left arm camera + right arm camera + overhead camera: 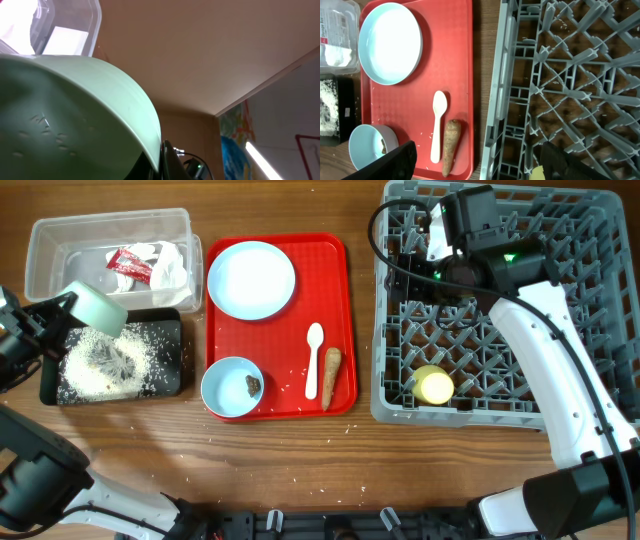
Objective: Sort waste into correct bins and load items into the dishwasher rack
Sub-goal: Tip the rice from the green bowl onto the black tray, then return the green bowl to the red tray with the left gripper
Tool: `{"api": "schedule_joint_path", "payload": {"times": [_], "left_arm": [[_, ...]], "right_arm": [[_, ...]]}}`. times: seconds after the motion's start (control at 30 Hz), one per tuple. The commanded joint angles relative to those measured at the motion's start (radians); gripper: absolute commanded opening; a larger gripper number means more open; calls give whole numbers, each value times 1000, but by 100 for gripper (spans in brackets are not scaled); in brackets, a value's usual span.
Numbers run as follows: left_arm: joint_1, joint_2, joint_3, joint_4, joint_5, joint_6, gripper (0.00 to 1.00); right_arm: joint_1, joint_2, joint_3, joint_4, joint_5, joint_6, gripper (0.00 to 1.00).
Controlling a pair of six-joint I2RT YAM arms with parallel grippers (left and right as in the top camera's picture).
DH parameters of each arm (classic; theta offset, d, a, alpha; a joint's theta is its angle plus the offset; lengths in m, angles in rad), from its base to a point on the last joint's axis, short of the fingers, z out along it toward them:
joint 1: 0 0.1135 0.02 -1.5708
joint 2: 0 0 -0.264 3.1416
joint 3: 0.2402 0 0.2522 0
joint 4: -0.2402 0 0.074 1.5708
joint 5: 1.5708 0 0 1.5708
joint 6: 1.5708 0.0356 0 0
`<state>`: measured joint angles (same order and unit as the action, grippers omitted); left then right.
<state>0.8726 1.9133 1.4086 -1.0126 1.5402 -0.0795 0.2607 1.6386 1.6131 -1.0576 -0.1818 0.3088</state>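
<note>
My left gripper will next turn the pale green bowl upright. Then it will lower the bowl onto the red tray beside the white spoon's head (285,342), where the top of the tray is empty.
My left gripper (62,315) is shut on the pale green bowl (97,307), held tipped over the black tray (175,332), where white rice grains (100,365) lie heaped. The bowl fills the lower left of the left wrist view (75,120). The clear tub (45,240) holds the red sauce packet (128,264) and crumpled tissue (172,268). On the red tray (330,280) are the blue plate (251,278), white spoon (313,360), brown root piece (330,377) and blue bowl (220,385) with a dark lump (253,385). My right gripper (475,160) is open above the grey rack (590,320), which holds the yellow cup (435,385).
Loose rice grains are scattered on the wood in front of the red tray (470,60) and on it. The rack's left wall (502,75) stands close beside the tray's right edge. The tub (340,30) and black tray (345,105) sit at the far left.
</note>
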Motion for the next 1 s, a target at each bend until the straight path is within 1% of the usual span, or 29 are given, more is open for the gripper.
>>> {"api": "schedule_joint_path", "payload": {"times": [0.0, 0.2, 0.27, 0.47, 0.53, 0.6, 0.67, 0.8, 0.87, 0.97], "left_arm": [[5, 6, -4, -1, 37, -34, 4], [-1, 1, -4, -9, 36, -34, 4], [-16, -18, -4, -8, 6, -33, 4], [-69, -132, -4, -7, -205, -33, 4], [-96, -196, -4, 0, -369, -33, 4], [-138, -245, -4, -1, -493, -32, 4], [-259, -323, -4, 0, -688, -29, 4], [-490, -373, -4, 12, -955, -26, 4], [-671, -366, -4, 23, -1125, -26, 4], [-852, -355, -4, 48, -1275, -26, 4]], "right_arm": [[0, 16, 16, 2, 10, -19, 81], [0, 16, 16, 2, 9, -19, 80], [0, 16, 16, 2, 10, -19, 81], [0, 16, 16, 2, 10, -21, 81], [0, 16, 16, 3, 10, -21, 81], [0, 16, 16, 5, 10, -20, 81], [0, 16, 16, 8, 10, -21, 81], [0, 16, 16, 9, 10, -43, 81], [0, 16, 16, 5, 10, -51, 81], [0, 16, 16, 6, 10, -60, 81]]}}
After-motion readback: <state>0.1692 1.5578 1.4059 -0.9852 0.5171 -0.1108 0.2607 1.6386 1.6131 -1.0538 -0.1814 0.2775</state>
